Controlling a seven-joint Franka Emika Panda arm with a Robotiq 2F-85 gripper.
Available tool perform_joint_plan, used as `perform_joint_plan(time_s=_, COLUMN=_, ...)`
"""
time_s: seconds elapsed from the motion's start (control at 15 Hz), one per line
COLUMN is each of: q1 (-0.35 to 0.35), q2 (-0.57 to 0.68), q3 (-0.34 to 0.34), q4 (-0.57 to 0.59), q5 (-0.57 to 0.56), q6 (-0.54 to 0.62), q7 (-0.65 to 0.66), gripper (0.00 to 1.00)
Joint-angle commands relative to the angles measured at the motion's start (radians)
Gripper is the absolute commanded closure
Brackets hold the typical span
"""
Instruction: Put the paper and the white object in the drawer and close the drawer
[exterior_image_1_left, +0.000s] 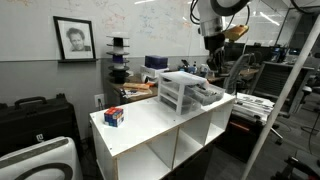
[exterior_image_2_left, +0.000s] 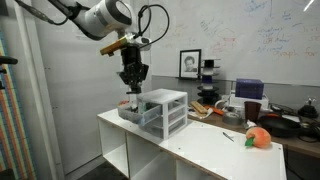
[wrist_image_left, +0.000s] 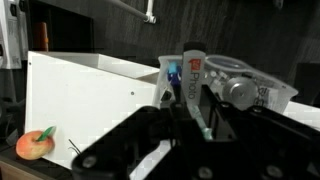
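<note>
The drawer is open just below my fingertips. My gripper should next go down toward the inside of the pulled-out top drawer and let go of the white tube-like object there.
The small white-framed drawer chest stands on the white shelf unit in both exterior views. Its top translucent drawer is pulled out, also seen in an exterior view and in the wrist view. My gripper hangs just above the open drawer. In the wrist view the gripper is shut on a white tube-like object with a red label, held upright. A round silvery item lies in the drawer. I cannot make out the paper.
An orange fruit and a thin dark item lie on the shelf unit's top; the fruit also shows in the wrist view. A small red-and-blue box sits near one end. Cluttered desks stand behind.
</note>
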Motion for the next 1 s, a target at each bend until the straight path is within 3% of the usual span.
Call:
perform_joint_plan(time_s=0.0, q1=0.000, q2=-0.147, q3=0.021, q4=-0.253, q5=-0.085, q6=0.184, q7=0.065, gripper=0.95)
perform_joint_plan(time_s=0.27, q1=-0.032, q2=-0.185, q3=0.009, q4=-0.389, q5=-0.116, q6=0.456, q7=0.112, gripper=0.95)
perform_joint_plan(time_s=0.47, q1=-0.058, q2=-0.200, q3=-0.001, q4=-0.436, q5=-0.075, q6=0.619, q7=0.112, gripper=0.95)
perform_joint_plan(time_s=0.93, q1=-0.084, q2=-0.216, q3=-0.004, q4=-0.436, q5=0.049, q6=0.736, q7=0.072, gripper=0.95)
